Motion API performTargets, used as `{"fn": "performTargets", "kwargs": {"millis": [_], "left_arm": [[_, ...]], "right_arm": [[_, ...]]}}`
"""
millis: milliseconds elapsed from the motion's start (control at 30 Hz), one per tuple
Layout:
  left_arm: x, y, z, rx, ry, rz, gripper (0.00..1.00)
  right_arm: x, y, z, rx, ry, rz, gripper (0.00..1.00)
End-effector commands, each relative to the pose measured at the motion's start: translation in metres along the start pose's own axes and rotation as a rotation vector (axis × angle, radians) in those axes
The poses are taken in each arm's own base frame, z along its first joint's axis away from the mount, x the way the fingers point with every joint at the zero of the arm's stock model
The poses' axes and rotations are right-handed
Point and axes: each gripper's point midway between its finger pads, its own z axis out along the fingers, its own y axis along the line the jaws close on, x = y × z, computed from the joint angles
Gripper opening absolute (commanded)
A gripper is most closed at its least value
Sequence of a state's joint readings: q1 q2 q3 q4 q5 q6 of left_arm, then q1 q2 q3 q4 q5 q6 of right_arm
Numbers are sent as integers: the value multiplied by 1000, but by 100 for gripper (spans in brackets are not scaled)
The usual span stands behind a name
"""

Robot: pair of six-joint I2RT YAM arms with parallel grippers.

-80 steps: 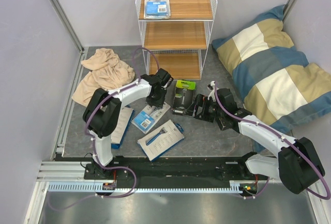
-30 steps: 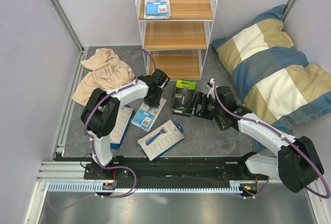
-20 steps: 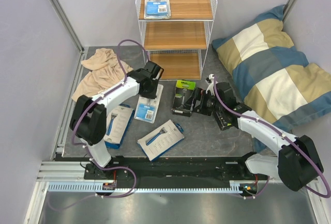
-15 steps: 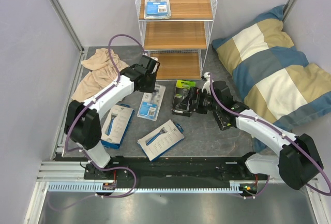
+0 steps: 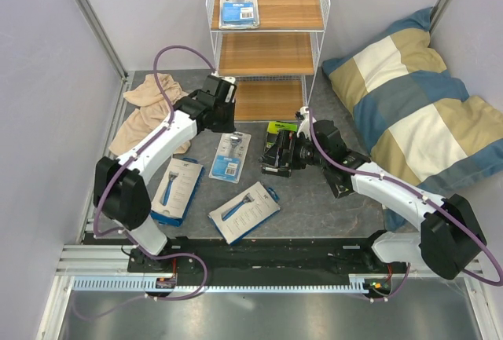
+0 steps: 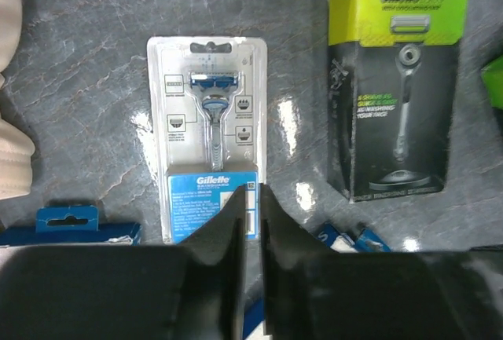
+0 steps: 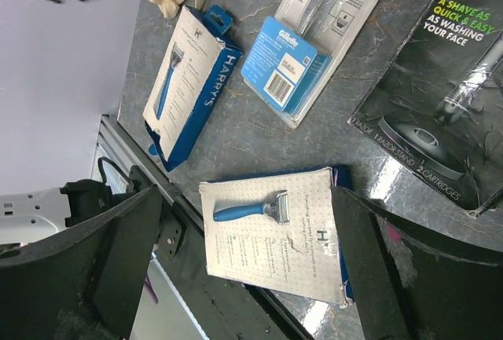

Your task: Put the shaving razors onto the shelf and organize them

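The narrow razor handle is along the middle of the blister card on the floor. My left gripper should open first, then move down onto the handle.
One blue-and-white blister card (image 5: 238, 4) lies on the top board of the shelf (image 5: 283, 12). On the floor, a second blister card (image 5: 229, 157) (image 6: 211, 163) lies flat below my left gripper (image 5: 222, 120) (image 6: 251, 192). That gripper hangs above the card's far end, shut, holding nothing. A black-and-green box (image 6: 397, 89) (image 7: 440, 120) sits to the card's right. My right gripper (image 5: 281, 151) (image 7: 247, 199) hovers over this box, wide open and empty. Two white packs showing blue razors (image 5: 177, 191) (image 5: 244, 212) lie nearer the arm bases.
A crumpled beige cloth (image 5: 157, 112) lies left of the shelf. A big striped pillow (image 5: 409, 104) fills the right side. Grey walls close in both sides. A metal rail (image 5: 236, 281) runs along the near edge.
My left gripper closed and rose back toward the shelf. The floor blister card slid farther back and turned straighter. My right gripper moved left over the black-and-green box.
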State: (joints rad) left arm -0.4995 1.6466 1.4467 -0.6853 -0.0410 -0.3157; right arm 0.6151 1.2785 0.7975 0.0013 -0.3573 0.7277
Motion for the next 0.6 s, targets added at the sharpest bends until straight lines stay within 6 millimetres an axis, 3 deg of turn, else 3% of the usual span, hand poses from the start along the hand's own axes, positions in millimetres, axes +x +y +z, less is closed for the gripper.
{"fn": "performTargets", "kwargs": {"millis": [0, 100, 233, 567], "left_arm": [[27, 7, 30, -25, 85, -25, 46], [36, 10, 44, -37, 107, -31, 63], [41, 13, 59, -52, 128, -22, 66], [55, 25, 92, -99, 166, 20, 50]], "right_arm": [[-16, 12, -1, -28, -53, -43, 98], [-13, 10, -1, -25, -46, -41, 98], [-10, 8, -2, -20, -42, -38, 98], [-5, 3, -1, -12, -30, -26, 98]]}}
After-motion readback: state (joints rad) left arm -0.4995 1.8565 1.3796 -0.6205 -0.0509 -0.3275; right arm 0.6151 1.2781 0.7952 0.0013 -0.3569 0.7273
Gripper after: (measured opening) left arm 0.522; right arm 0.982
